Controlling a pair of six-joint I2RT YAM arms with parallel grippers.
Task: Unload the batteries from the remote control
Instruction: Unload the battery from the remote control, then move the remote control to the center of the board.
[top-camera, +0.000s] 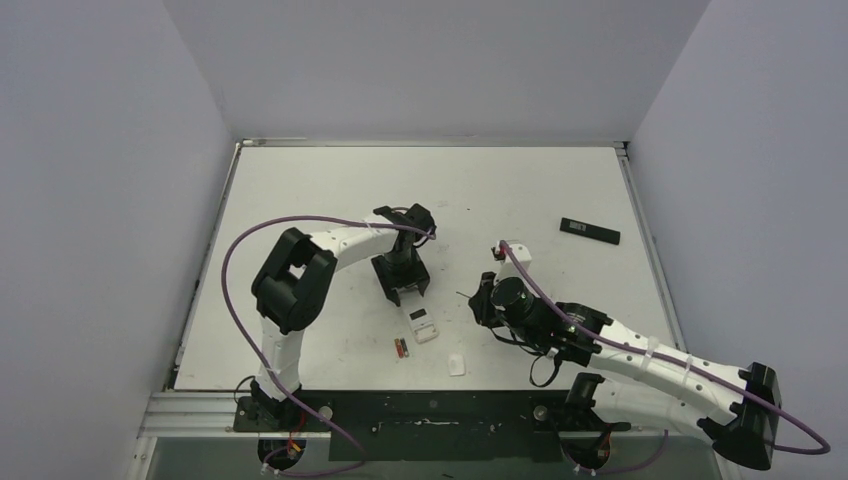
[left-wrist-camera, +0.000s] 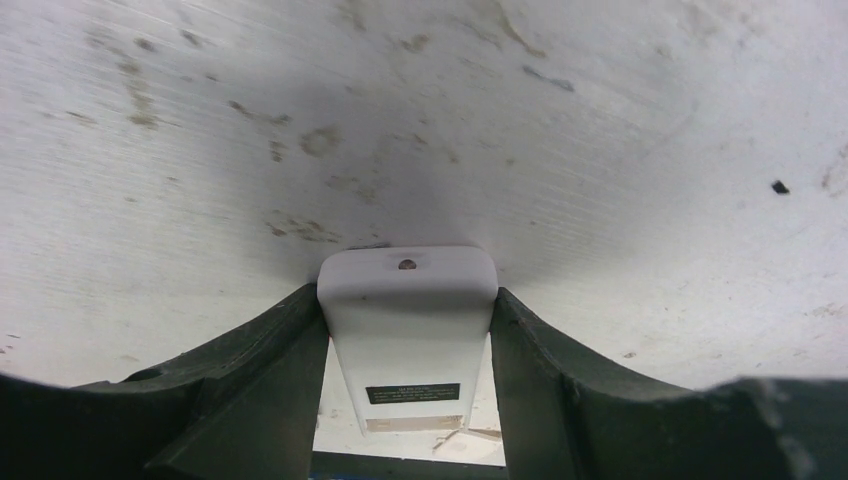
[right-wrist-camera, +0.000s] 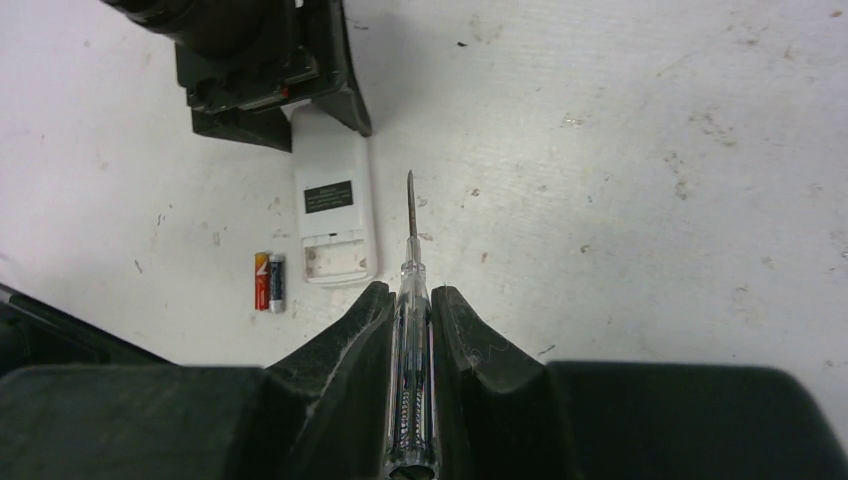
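Observation:
My left gripper holds the remote (top-camera: 423, 323), and the remote's bay is empty. So it will next move the remote to the left in the top view, onto the bare tabletop beyond the batteries, and let go of it.
A white remote (top-camera: 423, 323) lies back up on the table, its battery bay (right-wrist-camera: 335, 256) open and empty. My left gripper (top-camera: 408, 292) is shut on the remote's far end (left-wrist-camera: 408, 330), one finger on each side. Two batteries (top-camera: 400, 347), one reddish-brown and one dark blue, lie side by side on the table left of the remote (right-wrist-camera: 268, 281). My right gripper (top-camera: 480, 300) is shut on a clear-handled screwdriver (right-wrist-camera: 411, 290). Its tip points at the table just right of the remote and touches nothing. The blue battery is in view.
A small white rounded plastic piece (top-camera: 456, 364) lies near the front edge, right of the batteries. A black rectangular bar (top-camera: 590, 231) lies at the back right. Walls close the table on three sides.

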